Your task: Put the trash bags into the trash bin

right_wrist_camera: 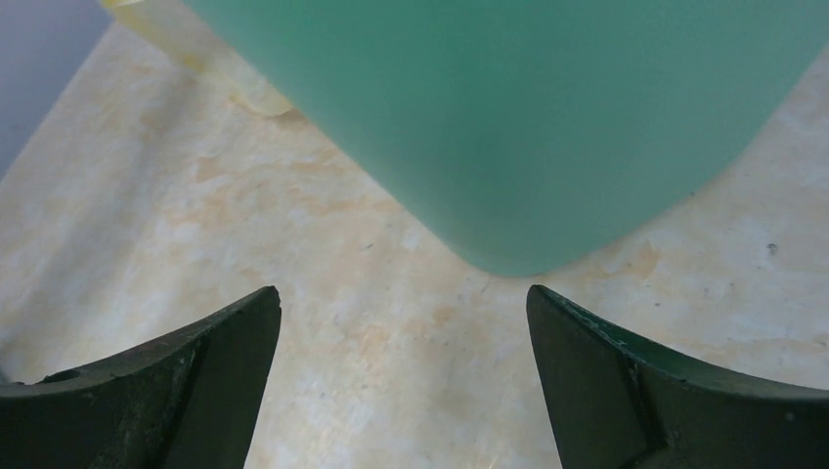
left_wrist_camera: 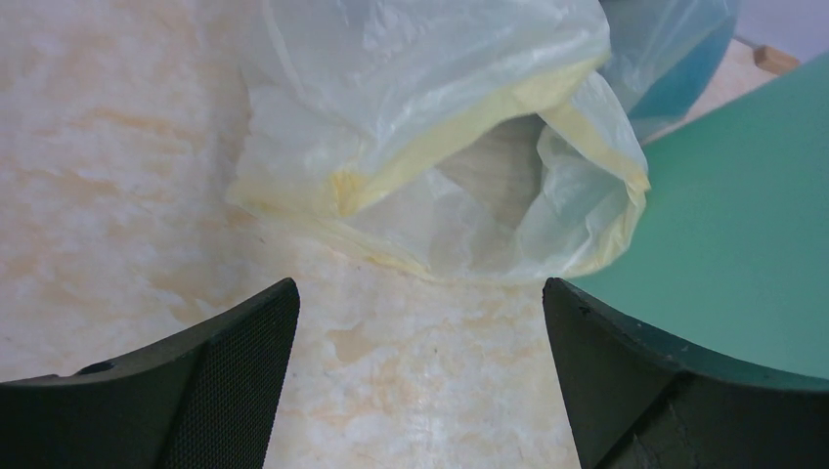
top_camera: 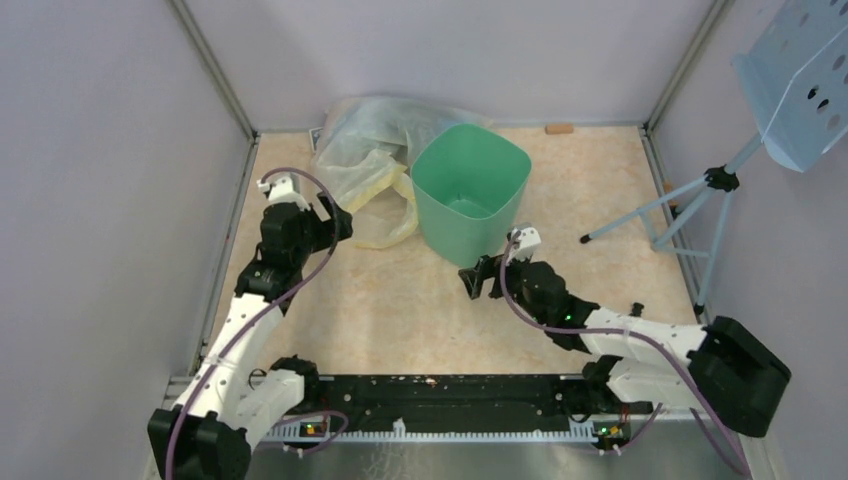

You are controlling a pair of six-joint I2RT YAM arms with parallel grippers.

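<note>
My left gripper should next move outward onto the yellow-edged corner of the clear bag's opening and close, because that corner is just outward of its open fingers.
The mint-green trash bin (top_camera: 470, 190) stands upright and empty at the back middle of the table. A light-blue trash bag (left_wrist_camera: 670, 63) shows in the left wrist and top views, tucked behind the bigger clear yellow-tinted bag (top_camera: 365, 175), which lies against the bin's left side. My left gripper (top_camera: 338, 222) is open and empty just in front of the clear bag's mouth (left_wrist_camera: 508, 186); in its wrist view the gripper (left_wrist_camera: 418, 293) has the bin's side (left_wrist_camera: 743, 225) on its right. My right gripper (top_camera: 480, 277) is open and empty, low by the bin's front base (right_wrist_camera: 508, 127); its wrist view shows the gripper (right_wrist_camera: 401, 293) over bare table.
A tripod (top_camera: 690, 200) carrying a pale-blue perforated panel (top_camera: 800, 80) stands at the right. A small wooden block (top_camera: 559, 128) lies at the back wall. Grey enclosure walls close in the left, back and right sides.
</note>
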